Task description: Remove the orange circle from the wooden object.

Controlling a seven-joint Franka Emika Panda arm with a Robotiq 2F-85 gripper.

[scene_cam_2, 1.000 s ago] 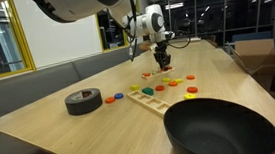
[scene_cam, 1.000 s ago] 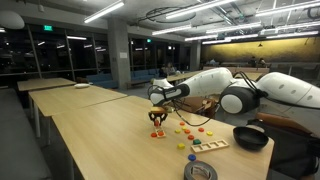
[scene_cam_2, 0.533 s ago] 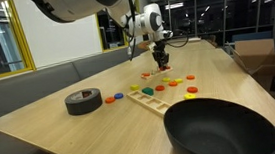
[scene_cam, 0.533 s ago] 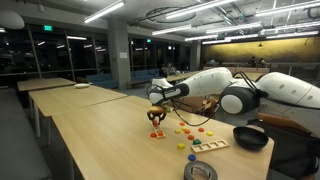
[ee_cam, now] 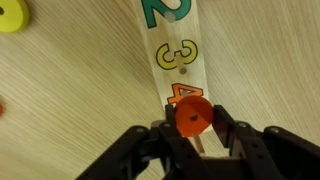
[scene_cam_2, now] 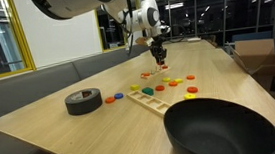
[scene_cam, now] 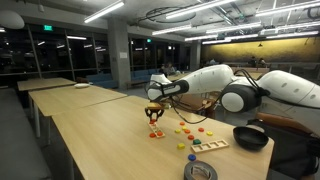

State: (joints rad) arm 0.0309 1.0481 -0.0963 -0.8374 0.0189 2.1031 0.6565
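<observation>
I should lift my gripper from the peg, move it back, lower it, and let go of the circle on bare tabletop beside the tape roll, because that tabletop is back and below.
My gripper (ee_cam: 192,126) is shut on the orange circle (ee_cam: 192,116), a small flat disc with a centre hole, pinched edge to edge between the black fingers. Just below the disc a thin pale peg (ee_cam: 189,146) shows. It rises from the wooden object (ee_cam: 176,60), a pale strip printed with the numbers 2, 3 and 4. I cannot tell whether the disc is still round the peg tip. In both exterior views the gripper (scene_cam: 154,113) (scene_cam_2: 160,55) hangs a little above the table, pointing down.
Several coloured discs (scene_cam_2: 173,83) lie on the table beside a flat wooden tray (scene_cam_2: 152,101). A big black bowl (scene_cam_2: 222,130) stands at the near edge and a tape roll (scene_cam_2: 83,101) lies apart. A yellow disc (ee_cam: 10,15) lies near the strip.
The gripper has risen a little, still shut on the orange disc. Nothing else on the table has moved.
</observation>
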